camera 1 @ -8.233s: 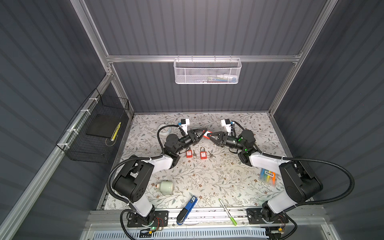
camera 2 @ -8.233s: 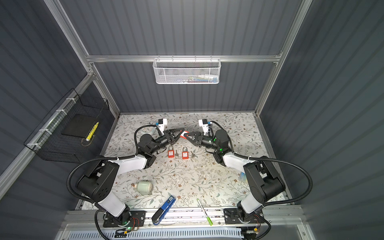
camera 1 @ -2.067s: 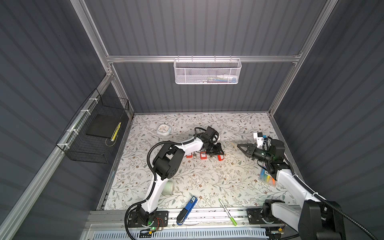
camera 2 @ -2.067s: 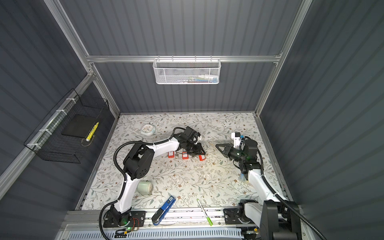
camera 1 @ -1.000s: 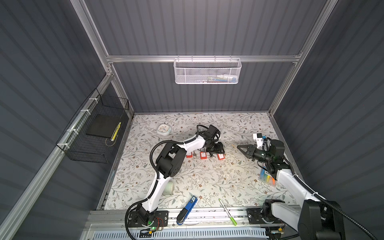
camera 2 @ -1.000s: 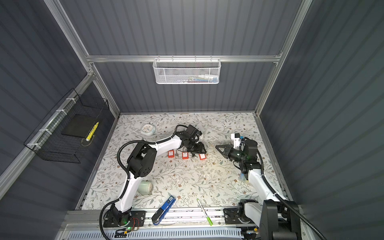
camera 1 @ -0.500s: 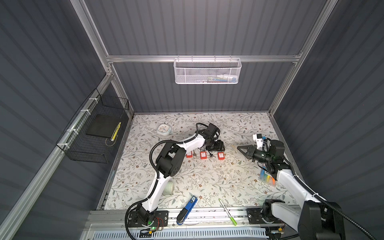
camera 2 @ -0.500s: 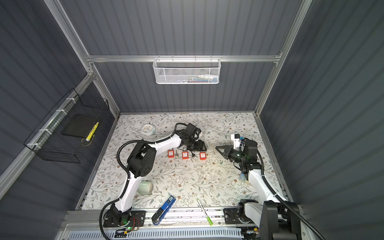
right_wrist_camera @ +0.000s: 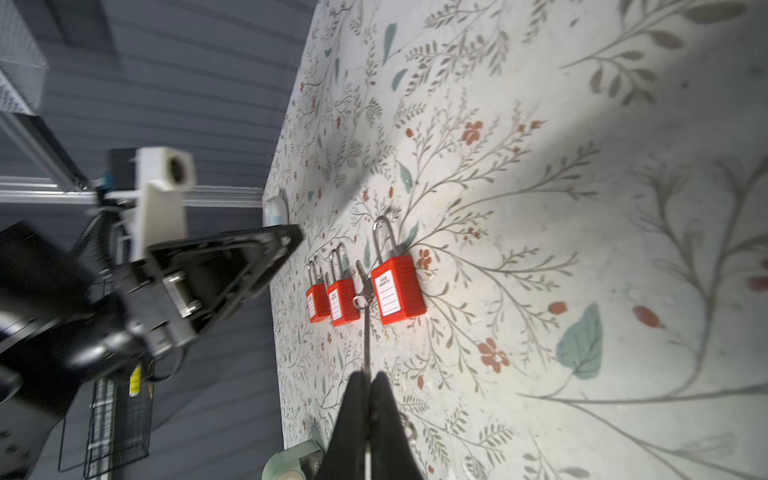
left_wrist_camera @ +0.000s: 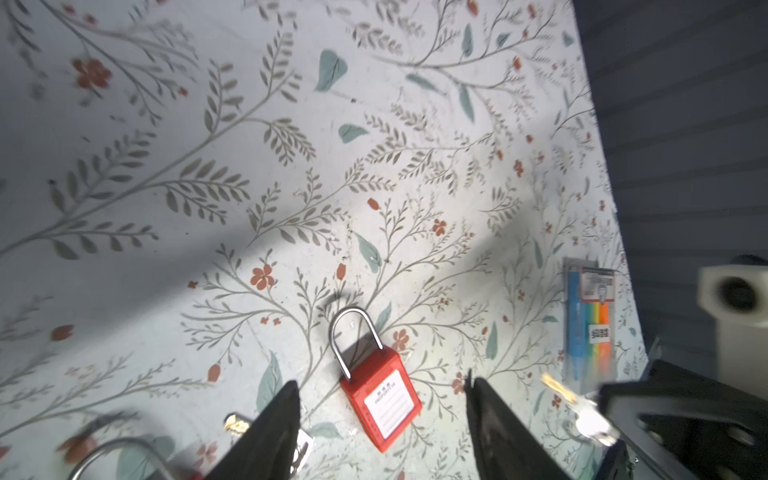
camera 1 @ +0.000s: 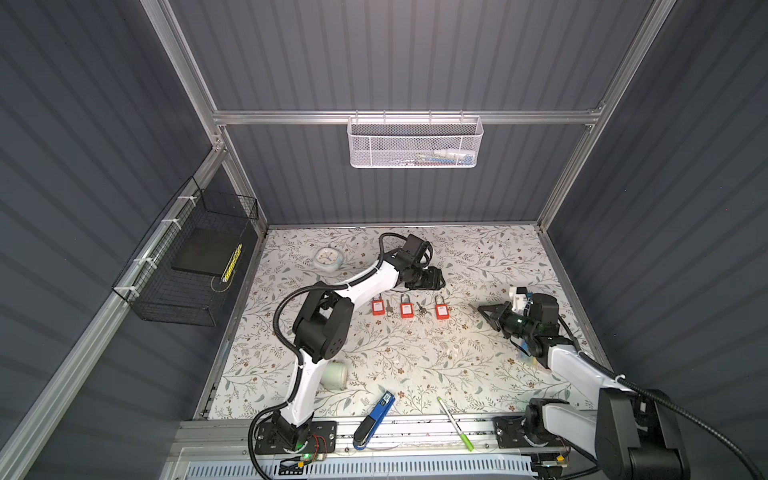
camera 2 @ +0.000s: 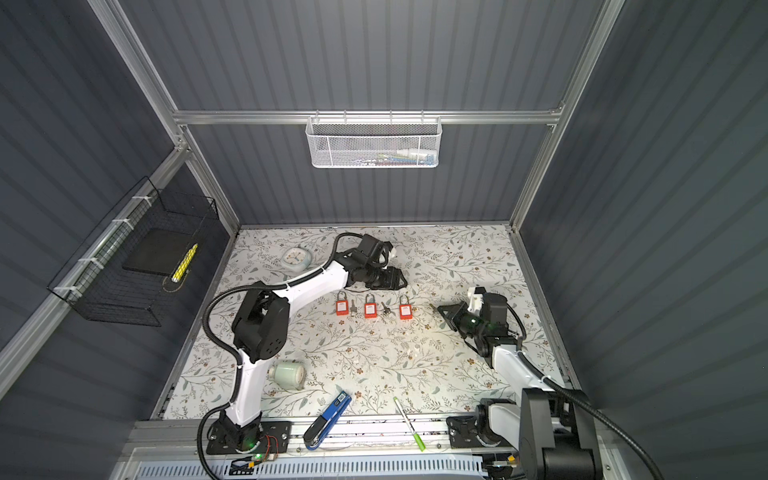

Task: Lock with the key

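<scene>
The tabletop (camera 1: 453, 308) (right_wrist_camera: 436, 280) beside the nearest padlock is clear, so the robot will move its right gripper over to that spot and lower it to let go of the key there.
Three red padlocks lie in a row on the floral table, in both top views: left (camera 1: 377, 306), middle (camera 1: 406, 309), right (camera 1: 441, 311). My left gripper (camera 1: 435, 277) hovers just behind the right padlock (left_wrist_camera: 380, 399). It is open, and its fingers (left_wrist_camera: 270, 428) stand wide on either side without touching the padlock. My right gripper (right_wrist_camera: 368, 382) is shut on a key (right_wrist_camera: 366, 345). The blade points at the padlocks from the right (camera 2: 433, 307). Loose keys (camera 1: 422, 308) lie between the padlocks.
A small clock (camera 1: 328, 258) sits at the back left and a pale green mug (camera 1: 336, 374) lies by the left arm. A blue tool (camera 1: 376, 417) and a green pen (camera 1: 455, 424) lie at the front edge. A coloured pack (left_wrist_camera: 590, 324) lies under the right arm.
My left gripper's jaws have widened and it has drawn back from the right padlock, which stays on the table. The right arm has moved down and to the right, and holds the key.
</scene>
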Motion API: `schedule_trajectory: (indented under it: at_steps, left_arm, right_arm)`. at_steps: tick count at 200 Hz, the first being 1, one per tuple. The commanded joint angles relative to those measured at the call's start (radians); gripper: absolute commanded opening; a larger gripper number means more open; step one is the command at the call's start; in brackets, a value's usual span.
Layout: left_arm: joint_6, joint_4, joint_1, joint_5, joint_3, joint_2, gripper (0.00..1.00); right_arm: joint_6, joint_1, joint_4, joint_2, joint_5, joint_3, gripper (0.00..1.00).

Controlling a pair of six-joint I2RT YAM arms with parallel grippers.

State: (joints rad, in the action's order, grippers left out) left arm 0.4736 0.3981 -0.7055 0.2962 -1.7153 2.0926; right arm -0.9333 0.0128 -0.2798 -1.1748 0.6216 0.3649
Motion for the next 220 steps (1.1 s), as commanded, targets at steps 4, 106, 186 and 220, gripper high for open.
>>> schedule_trajectory:
  at_steps: [4, 106, 186, 220]
  left_arm:
    - [-0.008, -0.024, 0.012, -0.030, 0.078, -0.088, 0.66]
    - [-0.006, -0.053, 0.066, -0.046, 0.257, -0.244, 0.67]
    - [-0.016, -0.050, 0.075, -0.029, 0.290, -0.268, 0.67]
    - [-0.020, -0.049, 0.083, -0.027, 0.292, -0.278, 0.67]
  right_arm:
    - [-0.032, -0.040, -0.070, -0.051, -0.108, -0.003, 0.00]
    - [-0.129, -0.212, -0.295, -0.304, -0.274, 0.056, 0.00]
    - [-0.190, -0.236, -0.426, -0.443, -0.311, 0.081, 0.00]
    - [-0.217, -0.241, -0.450, -0.499, -0.300, 0.075, 0.00]
